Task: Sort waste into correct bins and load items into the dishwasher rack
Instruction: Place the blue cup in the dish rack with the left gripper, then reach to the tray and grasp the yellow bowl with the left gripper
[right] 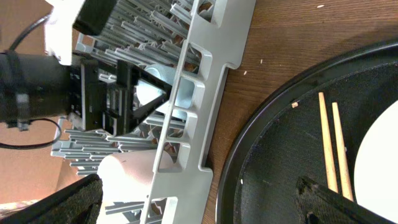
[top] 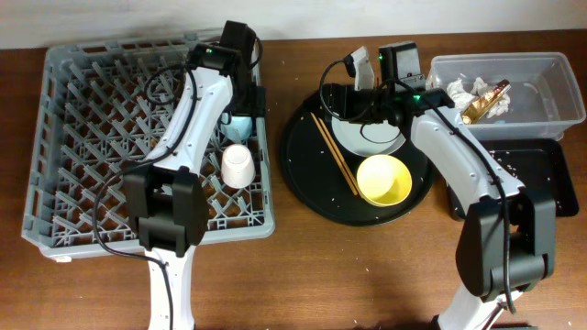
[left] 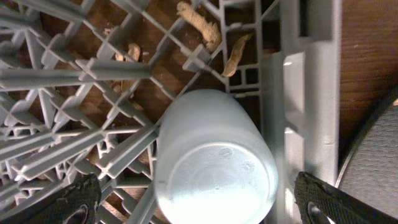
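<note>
My left gripper rises off the blue cup (left: 214,162) next and swings over the tray. It then lowers onto the yellow bowl's rim beside the chopsticks, since that bowl sits unracked.
The grey dishwasher rack (top: 92,137) fills the left side. A light blue cup (left: 214,162) stands bottom up in its right edge row (top: 238,126), with a pale pink cup (top: 237,166) just in front. My left gripper (left: 202,200) is open, one finger on each side of the blue cup, touching neither side. My right gripper (right: 199,194) is open and empty over the left rim of the round black tray (top: 307,183). The tray holds a grey plate (top: 371,136), a yellow bowl (top: 383,180) and two chopsticks (top: 335,154).
A clear tub (top: 550,92) at the back right holds white tissues (top: 459,90) and a gold-brown wrapper (top: 484,101). A flat black tray (top: 532,170) lies in front of it. Brown scraps (left: 199,25) show through the rack's lattice.
</note>
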Motion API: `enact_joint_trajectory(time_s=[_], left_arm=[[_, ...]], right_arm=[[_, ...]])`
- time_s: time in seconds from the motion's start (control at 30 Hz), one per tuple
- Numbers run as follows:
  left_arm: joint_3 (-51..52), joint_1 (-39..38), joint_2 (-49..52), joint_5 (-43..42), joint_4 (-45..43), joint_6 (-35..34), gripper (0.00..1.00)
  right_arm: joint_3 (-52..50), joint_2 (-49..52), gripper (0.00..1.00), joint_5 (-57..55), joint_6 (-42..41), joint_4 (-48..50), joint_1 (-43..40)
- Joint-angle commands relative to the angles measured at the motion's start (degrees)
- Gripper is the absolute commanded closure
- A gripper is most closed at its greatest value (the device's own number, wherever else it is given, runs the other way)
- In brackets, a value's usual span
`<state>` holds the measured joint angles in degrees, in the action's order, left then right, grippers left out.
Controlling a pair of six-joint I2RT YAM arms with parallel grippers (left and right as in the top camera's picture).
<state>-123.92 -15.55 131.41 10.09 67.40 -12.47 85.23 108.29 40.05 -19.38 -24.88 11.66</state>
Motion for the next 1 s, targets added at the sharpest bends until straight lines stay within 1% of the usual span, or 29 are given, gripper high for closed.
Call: enact_joint_trajectory(time_s=[0.0,0.03,0.1,0.13,0.17,0.2,0.23,0.33,0.4,0.43,0.5,0.53,0.57,0.6,0.67,0.8,0.87,0.93,0.97], left_arm=[[-10.9,-0.4,-0.2,-1.5,4.6,0.3,0.01],[-16.9,-0.5,-0.4,-1.5,8.1,0.3,0.01],[-27.7,-1.1,-0.8,-4.3,16.0,0.3,0.01],[-33.4,-1.7,-0.9,-9.0,22.9,0.3,0.01],[-35.0,-2.5,-0.9,-11.8,26.8,0.3,0.01],[-34.9,-3.4,-0.9,-13.9,29.3,0.3,0.02],[-33.2,-5.1,-0.9,-16.9,29.2,0.5,0.03],[-28.1,-10.8,-0.8,-16.8,26.0,0.5,0.06],[-23.2,-14.3,-0.8,-16.8,22.4,0.0,0.11],[-20.3,-15.4,-0.8,-17.1,20.3,-0.5,0.16],[-13.5,-16.8,-0.8,-17.9,15.6,-1.5,0.19],[-10.8,-16.8,-0.8,-17.8,14.0,-2.0,0.20],[-8.7,-16.7,-0.8,-17.8,12.5,-2.6,0.20],[-7.9,-16.6,-0.8,-17.8,11.8,-3.0,0.20],[-7.3,-16.6,-0.8,-17.8,10.2,-3.3,0.23],[-7.2,-17.1,-0.7,-18.4,8.6,-3.9,0.24],[-7.1,-18.2,-0.7,-19.8,7.1,-4.3,0.29],[-5.2,-20.2,-0.5,-19.8,3.5,-4.2,0.31],[-3.1,-21.2,-0.5,-19.8,0.7,-4.3,0.31]], right_arm=[[1.2,-3.8,0.02,-0.5,0.7,-0.7,-1.2],[1.9,-6.5,0.02,-1.5,1.0,-2.8,-2.1],[2.1,-13.5,0.02,-8.5,1.6,-10.2,-3.9],[2.1,-20.3,0.02,-19.3,1.6,-19.1,-4.7],[2.1,-25.4,0.02,-28.1,0.8,-26.6,-4.7],[2.1,-29.1,0.02,-33.1,0.5,-33.1,-4.7],[2.1,-32.0,0.02,-37.3,-2.0,-39.6,-4.7],[1.9,-31.8,0.02,-39.4,-2.8,-45.5,-4.7],[0.2,-30.4,0.01,-39.7,-2.8,-46.1,-4.7],[-0.6,-29.9,0.01,-39.7,-2.8,-46.1,-4.7],[-2.9,-27.3,0.00,-39.7,-2.8,-46.0,-4.7],[-4.0,-26.0,0.01,-40.0,-3.1,-45.3,-4.7],[-5.2,-24.7,0.05,-41.2,-4.1,-44.6,-4.7],[-5.9,-23.1,0.07,-41.2,-4.1,-44.3,-4.7],[-6.2,-20.0,0.09,-41.2,-4.8,-44.3,-4.7],[-6.2,-17.8,0.09,-41.2,-5.1,-42.4,-4.7],[-6.1,-17.9,0.08,-37.7,-5.1,-40.6,-6.9],[-5.2,-19.1,0.07,-31.8,-5.1,-40.3,-13.3],[-4.4,-20.4,0.04,-29.8,-4.9,-40.5,-17.3]])
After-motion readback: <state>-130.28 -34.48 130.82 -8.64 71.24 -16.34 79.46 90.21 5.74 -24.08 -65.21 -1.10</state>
